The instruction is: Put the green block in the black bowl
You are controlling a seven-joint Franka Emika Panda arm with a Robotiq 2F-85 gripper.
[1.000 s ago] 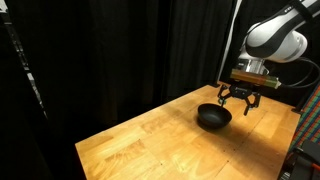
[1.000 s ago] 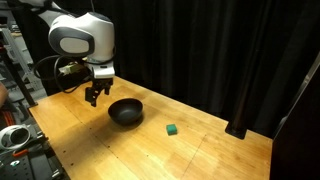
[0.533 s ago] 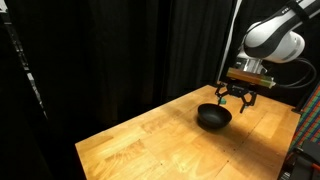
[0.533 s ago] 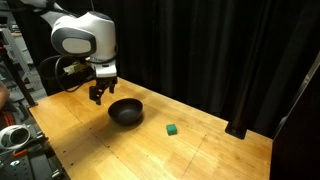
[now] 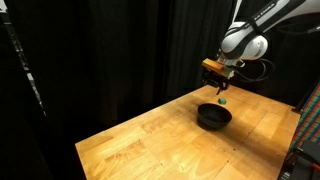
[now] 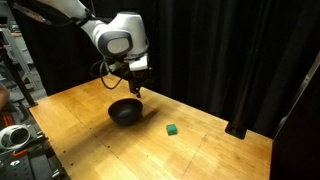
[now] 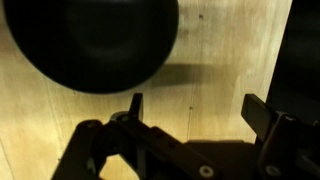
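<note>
The green block [image 6: 172,130] gets my gripper's open fingers lowered around it next, as my gripper moves away from the bowl toward it. Only bare wood lies between them.
The black bowl [image 6: 125,112] stands on the wooden table, and it also shows in an exterior view [image 5: 213,117] and at the top left of the wrist view [image 7: 90,40]. The tiny green block [image 6: 172,130] lies on the table a short way from the bowl; a small teal speck [image 5: 222,101] just behind the bowl looks like the same block. My gripper [image 6: 135,86] hangs above the bowl's far rim, seen also in an exterior view [image 5: 220,88]. In the wrist view its fingers [image 7: 200,110] are spread apart with only bare wood between them.
The wooden table [image 6: 90,140] is backed by black curtains [image 6: 230,50]. Equipment and cables sit off the table's edge [image 6: 15,135]. A rack stands by the table's corner [image 5: 305,140].
The arm has swung from beside the bowl to over its far rim, nearer the curtain. Bowl and block have not moved.
</note>
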